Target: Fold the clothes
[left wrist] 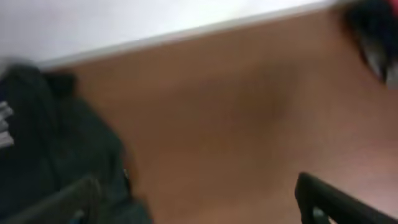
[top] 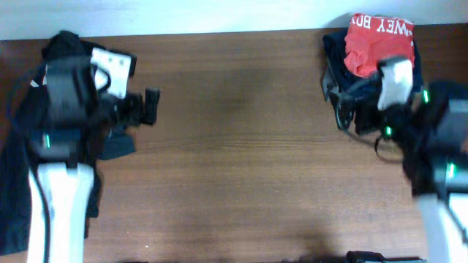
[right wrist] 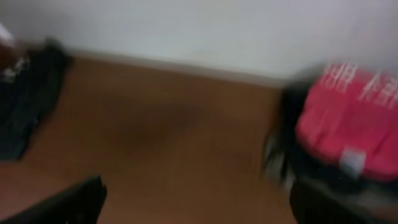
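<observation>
The open fingers of my left gripper are over bare wood, so it should next swing to the left in the overhead view, then go down onto the bunched part of the dark heap.
Dark clothes (top: 14,172) lie heaped at the table's left edge, partly under my left arm; a white printed patch (top: 111,66) shows on them. In the blurred left wrist view this dark cloth (left wrist: 56,137) fills the left side. My left gripper (top: 153,107) (left wrist: 199,205) is open, with bare wood between its fingers (left wrist: 329,200). At the back right is a second heap of dark clothes (top: 338,55), with a red garment (top: 380,40) (right wrist: 348,124) with white lettering on top. My right gripper (top: 342,111) (right wrist: 196,205) hangs open at this heap's near left edge, holding nothing.
The brown wooden table (top: 241,146) runs between the two heaps. A pale wall (right wrist: 186,31) borders its far edge. A bluish fold of cloth (top: 117,146) sticks out from the left heap beside my left arm.
</observation>
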You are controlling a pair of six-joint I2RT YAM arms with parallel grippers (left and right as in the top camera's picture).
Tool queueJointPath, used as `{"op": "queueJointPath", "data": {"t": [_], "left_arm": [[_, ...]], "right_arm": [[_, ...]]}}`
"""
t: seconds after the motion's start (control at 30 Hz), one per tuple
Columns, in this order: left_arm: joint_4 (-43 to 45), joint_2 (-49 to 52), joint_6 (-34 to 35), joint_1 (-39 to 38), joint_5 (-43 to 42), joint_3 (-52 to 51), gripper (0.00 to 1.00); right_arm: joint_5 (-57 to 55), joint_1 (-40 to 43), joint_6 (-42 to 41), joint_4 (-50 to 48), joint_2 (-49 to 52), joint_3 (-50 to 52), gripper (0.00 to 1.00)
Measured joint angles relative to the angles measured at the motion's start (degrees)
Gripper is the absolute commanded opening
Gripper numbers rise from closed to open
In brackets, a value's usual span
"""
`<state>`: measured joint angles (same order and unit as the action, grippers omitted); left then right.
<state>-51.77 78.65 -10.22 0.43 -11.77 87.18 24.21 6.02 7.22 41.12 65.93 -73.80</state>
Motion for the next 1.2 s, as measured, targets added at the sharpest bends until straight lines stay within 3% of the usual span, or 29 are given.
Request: {"op": "queueJointPath", "data": {"t": [0.17, 0.43, 0.5, 0.67, 0.87, 1.2], "left_arm": [[-7.0, 14.8, 0.0, 0.0, -0.3, 15.2, 0.99], [0.3, 25.0, 0.9, 1.6, 6.4, 16.7, 0.99], [1.0, 26.4, 2.0, 3.5, 8.7, 16.7, 0.99], [1.9, 29.6, 5.1, 12.0, 14.8, 16.8, 0.82], [2.1, 35.4, 8.4, 21.9, 17.5, 17.1, 0.77], [0.8, 49.7, 10.1, 25.0, 16.4, 17.2, 0.61]], "right_arm": [[1.7, 0.0, -0.1, 13.2, 15.4, -13.0, 0.99], [11.6, 0.0, -0.6, 14.4, 28.4, -16.4, 0.99], [13.0, 0.0, -0.6, 14.5, 29.8, -16.5, 0.99], [15.2, 0.0, -0.8, 14.6, 31.6, -16.5, 0.98], [16.0, 0.0, -0.8, 14.6, 31.8, -16.5, 0.96], [16.0, 0.0, -0.8, 15.0, 31.8, -16.5, 0.96]]}}
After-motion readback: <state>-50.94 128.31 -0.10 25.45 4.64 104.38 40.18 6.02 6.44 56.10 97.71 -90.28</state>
